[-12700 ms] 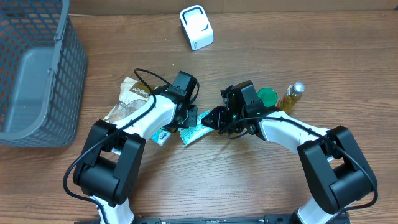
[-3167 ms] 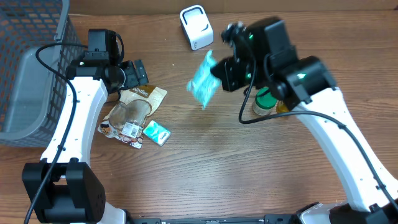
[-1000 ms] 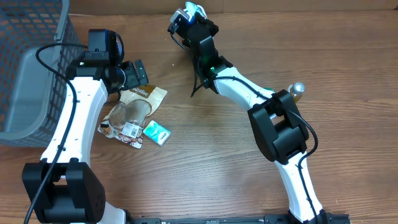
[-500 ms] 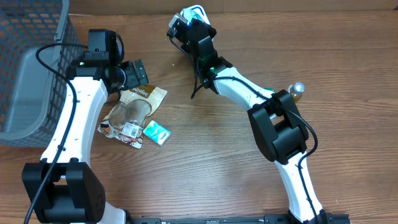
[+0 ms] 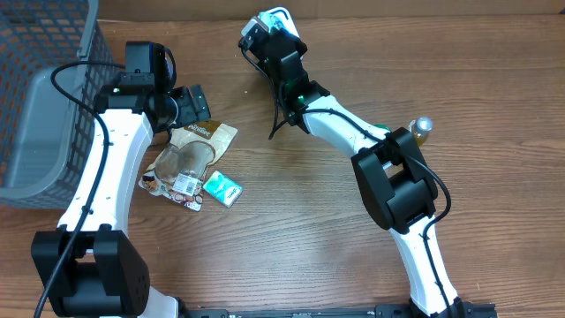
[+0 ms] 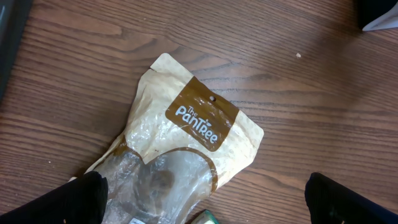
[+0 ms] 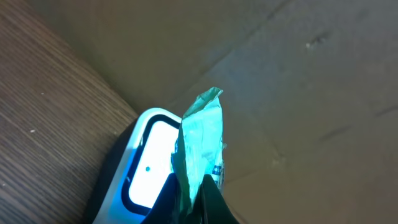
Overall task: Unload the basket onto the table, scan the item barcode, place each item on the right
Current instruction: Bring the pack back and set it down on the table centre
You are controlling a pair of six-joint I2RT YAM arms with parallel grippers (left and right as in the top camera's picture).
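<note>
The right gripper draws back from the scanner next. Its packet then tilts down and drops free between the small teal packet and the yellow bottle.
My right gripper (image 7: 198, 200) is shut on a teal packet (image 7: 202, 140), pinched edge-up between the two fingers. Just behind the packet stands the white scanner (image 7: 144, 169), its window lit pale blue. From overhead the right gripper (image 5: 265, 31) reaches to the table's far edge and covers most of the scanner (image 5: 282, 15); the packet is hard to pick out there. My left gripper (image 5: 190, 104) hangs open above a brown and clear PanTree pouch (image 6: 196, 121), and its fingertips (image 6: 81, 199) hold nothing.
A grey mesh basket (image 5: 53, 106) stands at the left. A small teal packet (image 5: 222, 188) lies beside the pouch (image 5: 185, 159). A yellow bottle (image 5: 417, 131) stands right of the right arm. A brown cardboard wall (image 7: 298, 74) rises behind the scanner.
Seconds ago the right gripper carried the teal packet up from mid-table to the scanner. Over the last second it has barely shifted, baring slightly more of the scanner. The left arm is still.
</note>
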